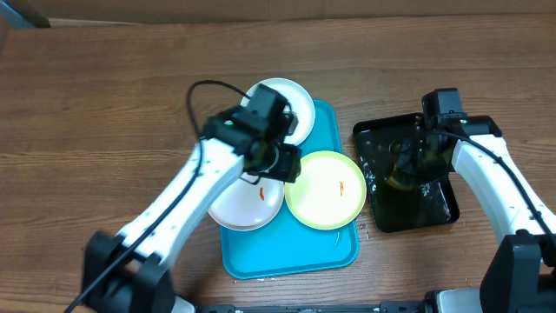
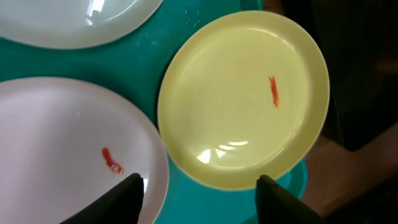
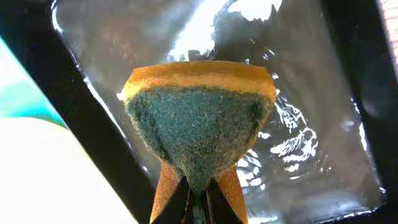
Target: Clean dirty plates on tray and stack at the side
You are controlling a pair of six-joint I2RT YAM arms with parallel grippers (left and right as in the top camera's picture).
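Note:
Next I will move my right gripper over the orange smear, then return and lower to release the sponge, since the black tray's bottom lies below it.
Three plates lie on the turquoise tray (image 1: 295, 248): a white one (image 1: 291, 104) at the far end, a white one with a red smear (image 1: 248, 204) near left, and a yellow-green one (image 1: 326, 189) with an orange smear. My left gripper (image 2: 202, 194) hangs open just above them. One finger is over the smeared white plate's (image 2: 68, 143) rim, the other by the yellow-green plate's (image 2: 242, 99) near rim, with bare tray (image 2: 161, 62) between. My right gripper (image 3: 199, 208) is shut on a yellow sponge with a green scouring face (image 3: 199, 118).
A smaller glossy black tray (image 1: 434, 209), wet inside (image 3: 311, 124), sits right of the turquoise one, and the right gripper (image 1: 408, 161) holds the sponge over it. Brown wooden table (image 1: 104, 104) surrounds both trays. The left arm (image 1: 174, 209) crosses the table's left half.

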